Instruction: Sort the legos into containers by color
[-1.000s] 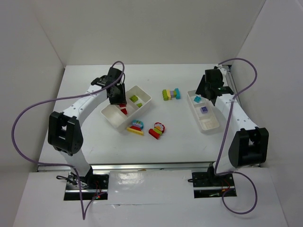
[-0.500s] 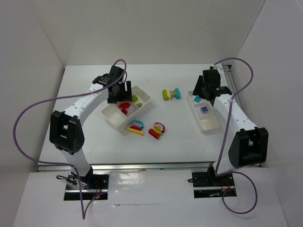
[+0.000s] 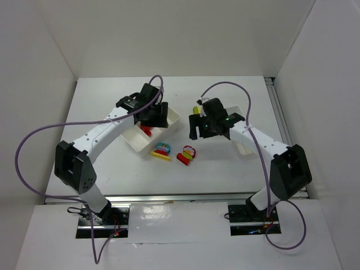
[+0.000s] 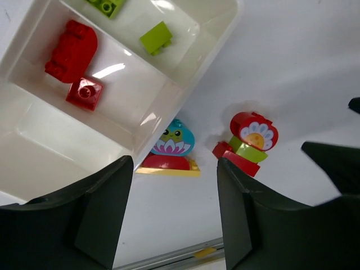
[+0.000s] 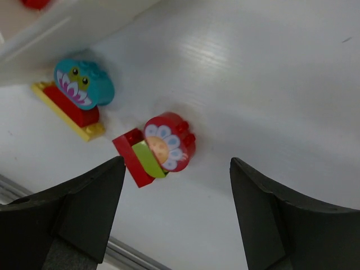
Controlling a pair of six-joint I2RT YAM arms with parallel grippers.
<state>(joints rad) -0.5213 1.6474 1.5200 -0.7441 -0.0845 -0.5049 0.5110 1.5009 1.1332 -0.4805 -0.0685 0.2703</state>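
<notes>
The flower stack lies below the right gripper's open fingertips and nearer the robot's base, so the right gripper will next lower and move back onto the stack's red flower-faced brick.
Two multicoloured lego stacks lie on the table: a cyan, red and yellow one (image 3: 161, 150) (image 4: 171, 149) (image 5: 79, 98) and a red and lime one with a flower face (image 3: 187, 154) (image 4: 247, 140) (image 5: 157, 147). The wide tray (image 3: 134, 140) (image 4: 169, 95) holds two red bricks (image 4: 73, 50) in its middle compartment and lime bricks (image 4: 156, 37) in the far one. My left gripper (image 3: 156, 116) (image 4: 174, 225) hangs open and empty over the tray's right end. My right gripper (image 3: 197, 130) (image 5: 177, 219) is open and empty above the flower stack.
The narrow tray (image 3: 246, 149) lies at the right, mostly hidden under my right arm. A yellow-green lego (image 3: 197, 108) peeks out behind the right wrist. The two grippers are close together mid-table; the right finger (image 4: 332, 163) shows in the left wrist view.
The left gripper opened over the wide tray and shifted right toward the tray's right end. The right arm swung left from the narrow tray to the table's middle and opened wider.
</notes>
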